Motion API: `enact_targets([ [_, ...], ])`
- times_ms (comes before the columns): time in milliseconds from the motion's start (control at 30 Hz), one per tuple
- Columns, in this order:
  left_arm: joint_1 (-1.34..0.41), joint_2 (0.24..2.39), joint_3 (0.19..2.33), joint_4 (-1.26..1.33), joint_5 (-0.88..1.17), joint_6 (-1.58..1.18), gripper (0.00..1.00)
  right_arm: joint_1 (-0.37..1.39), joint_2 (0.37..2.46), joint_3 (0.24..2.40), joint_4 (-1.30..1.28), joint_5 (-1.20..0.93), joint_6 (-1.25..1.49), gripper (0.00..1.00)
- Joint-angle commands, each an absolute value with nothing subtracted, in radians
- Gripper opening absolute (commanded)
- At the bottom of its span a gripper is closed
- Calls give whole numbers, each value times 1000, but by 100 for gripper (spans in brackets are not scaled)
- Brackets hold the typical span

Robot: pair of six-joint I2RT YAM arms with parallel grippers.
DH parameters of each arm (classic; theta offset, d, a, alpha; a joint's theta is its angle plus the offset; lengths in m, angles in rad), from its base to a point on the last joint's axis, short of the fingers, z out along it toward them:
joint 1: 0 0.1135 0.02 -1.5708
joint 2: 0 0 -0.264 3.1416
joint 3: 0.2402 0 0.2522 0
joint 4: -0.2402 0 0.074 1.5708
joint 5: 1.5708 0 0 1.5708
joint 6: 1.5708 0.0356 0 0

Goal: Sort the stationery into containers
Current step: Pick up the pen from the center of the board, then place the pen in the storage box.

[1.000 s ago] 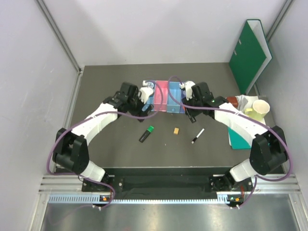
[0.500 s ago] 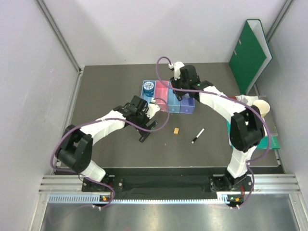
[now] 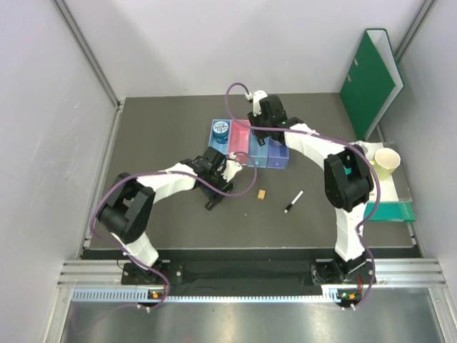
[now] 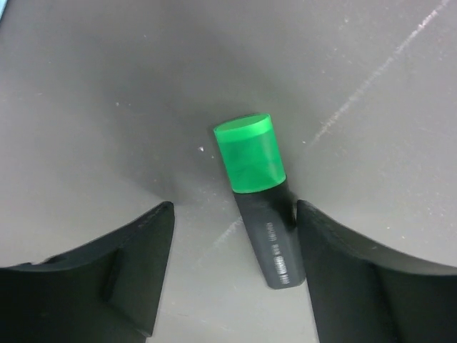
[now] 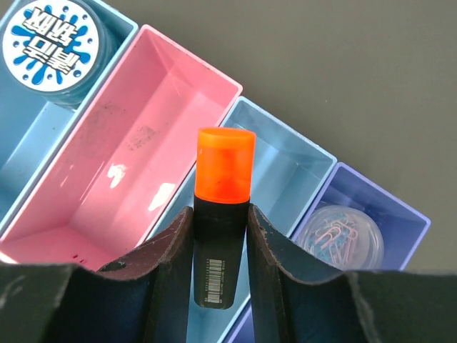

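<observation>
The robot's right gripper needs to bring the orange-capped highlighter (image 5: 224,179) down a little into the second light blue tray (image 5: 285,164) and then open, because the highlighter is already above that tray.
The four joined trays stand mid-table: light blue (image 3: 214,137), pink (image 3: 240,136), light blue (image 3: 258,148), purple (image 3: 280,156). My right gripper (image 5: 220,243) is shut on the orange-capped highlighter (image 5: 224,179) and holds it over the second light blue tray (image 5: 285,164), next to the pink one (image 5: 128,164). The blue patterned tin (image 5: 51,39) sits in the first light blue tray. A round pot of paper clips (image 5: 339,239) sits in the purple tray (image 5: 400,214). My left gripper (image 4: 232,264) is open astride the green-capped highlighter (image 4: 260,207), which lies on the table near the right finger.
A small orange eraser (image 3: 262,194) and one thin pen (image 3: 293,201) lie on the table in front of the trays. A green ring binder (image 3: 371,71) leans at the back right. A cream cup (image 3: 386,163) and a teal flat tray (image 3: 385,211) are at the right edge.
My left gripper came back from the first light blue tray, where the tin now shows, down over the green highlighter. My right gripper swung round to the far side of the trays.
</observation>
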State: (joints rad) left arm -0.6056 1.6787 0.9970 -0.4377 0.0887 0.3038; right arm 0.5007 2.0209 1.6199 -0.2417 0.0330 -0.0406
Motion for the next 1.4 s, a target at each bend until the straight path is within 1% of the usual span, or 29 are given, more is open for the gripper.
enact_targets([
  [0, -609, 1686, 1016, -385, 100, 291, 67, 497, 2045, 1666, -187, 49, -20, 16],
  [33, -607, 1686, 1015, -382, 100, 291, 65, 495, 2046, 1663, -184, 49, -18, 16],
  [67, -607, 1686, 1011, -382, 101, 290, 60, 497, 2048, 1654, -180, 48, -17, 16],
  [133, -607, 1686, 1011, -377, 107, 284, 58, 495, 2049, 1644, -172, 51, -9, 17],
  [200, -607, 1687, 1012, -376, 110, 282, 52, 495, 2051, 1628, -169, 51, -6, 17],
  [267, -607, 1687, 1015, -377, 112, 282, 48, 495, 2051, 1617, -169, 49, -6, 17],
  [300, -607, 1689, 1017, -376, 113, 282, 44, 495, 2051, 1612, -169, 52, -6, 17],
  [367, -609, 1687, 1025, -382, 115, 281, 39, 495, 2046, 1595, -163, 54, -5, 17],
  [400, -607, 1687, 1026, -382, 117, 279, 35, 494, 2046, 1589, -158, 58, -6, 17],
  [500, -607, 1683, 1042, -394, 118, 278, 30, 495, 2034, 1560, -147, 63, -6, 18],
  [633, -607, 1671, 1077, -413, 118, 270, 27, 494, 2026, 1529, -140, 75, -6, 19],
  [667, -607, 1664, 1097, -422, 112, 267, 27, 495, 2026, 1522, -138, 77, -5, 21],
  [733, -609, 1660, 1115, -437, 112, 265, 26, 494, 2022, 1517, -140, 80, -6, 26],
  [767, -607, 1652, 1135, -443, 110, 262, 26, 494, 2017, 1514, -141, 81, -5, 35],
  [833, -607, 1646, 1155, -466, 109, 261, 25, 494, 2003, 1511, -144, 77, -8, 46],
  [867, -607, 1635, 1175, -474, 109, 261, 24, 494, 1996, 1508, -144, 75, -11, 62],
  [900, -607, 1631, 1186, -489, 107, 262, 23, 494, 1985, 1506, -143, 74, -14, 70],
  [967, -607, 1614, 1215, -500, 107, 261, 22, 494, 1954, 1502, -143, 74, -21, 80],
  [1167, -607, 1585, 1305, -528, 100, 264, 20, 488, 1846, 1476, -153, 97, -31, 91],
  [1367, -607, 1592, 1405, -486, 77, 235, 18, 482, 1663, 1341, -172, 95, -61, 92],
])
